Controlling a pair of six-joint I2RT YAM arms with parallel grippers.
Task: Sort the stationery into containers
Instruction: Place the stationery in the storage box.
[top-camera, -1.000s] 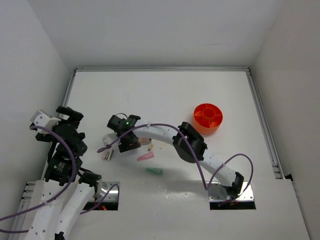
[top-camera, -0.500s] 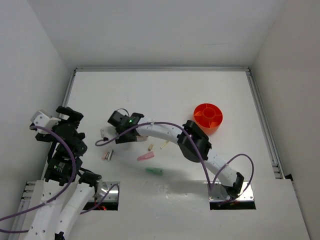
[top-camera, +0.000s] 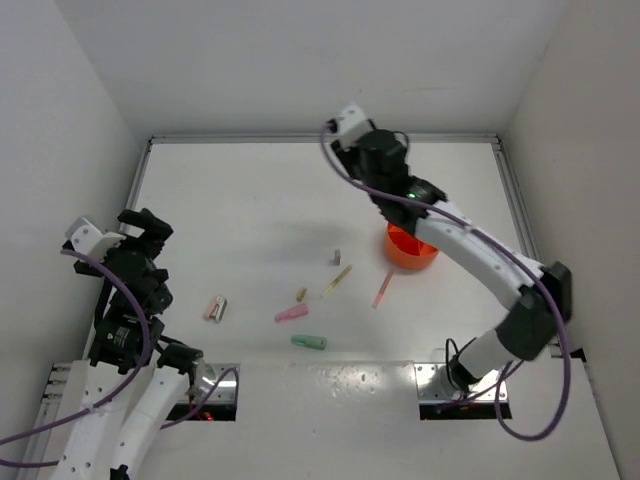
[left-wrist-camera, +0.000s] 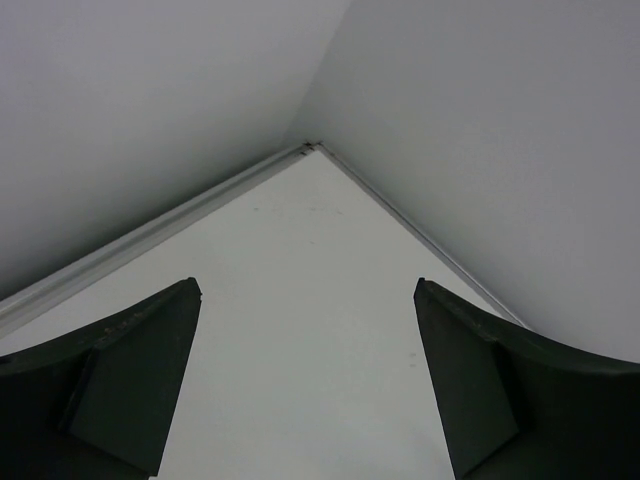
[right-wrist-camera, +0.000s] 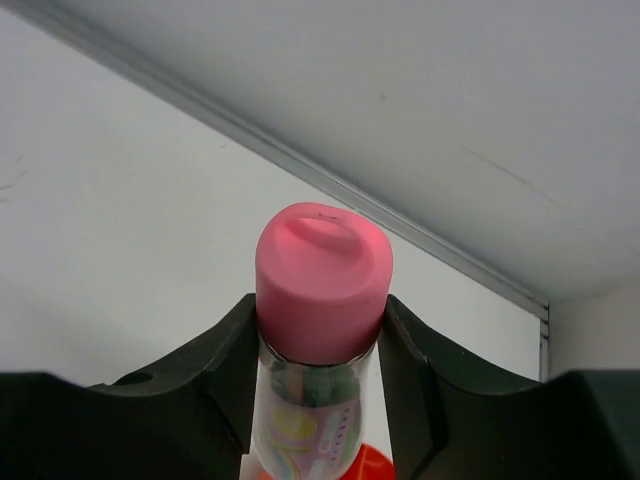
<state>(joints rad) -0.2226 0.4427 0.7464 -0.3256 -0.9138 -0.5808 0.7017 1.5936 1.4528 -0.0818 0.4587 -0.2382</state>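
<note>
I will move my right gripper back, to the right in the top view and down over the orange cup's opening (top-camera: 406, 242) next, because the raised tube is beyond the cup's rim.
My right gripper (right-wrist-camera: 320, 312) is shut on the pink-capped clear tube (right-wrist-camera: 322, 290), which stands upright between the fingers. In the top view the right gripper (top-camera: 358, 140) is raised high, just behind the orange cup (top-camera: 412, 251); a sliver of the cup (right-wrist-camera: 362, 466) shows below the tube. On the table lie a pink marker (top-camera: 291, 313), a green marker (top-camera: 309, 342), a yellow stick (top-camera: 337, 281), a pink stick (top-camera: 384, 287), a grey bit (top-camera: 337, 257), a beige bit (top-camera: 301, 294) and a small pink-and-grey piece (top-camera: 216, 308). My left gripper (left-wrist-camera: 307, 290) is open and holds nothing.
The left arm (top-camera: 130, 270) stays folded at the table's left edge, its wrist facing the far left corner (left-wrist-camera: 312, 146). White walls and a raised rail (top-camera: 320, 139) enclose the table. The right arm's forearm (top-camera: 470, 245) crosses above the cup.
The right arm has lifted from the left-middle of the table and swung up and right to the cup, carrying the tube. The left arm has moved only slightly.
</note>
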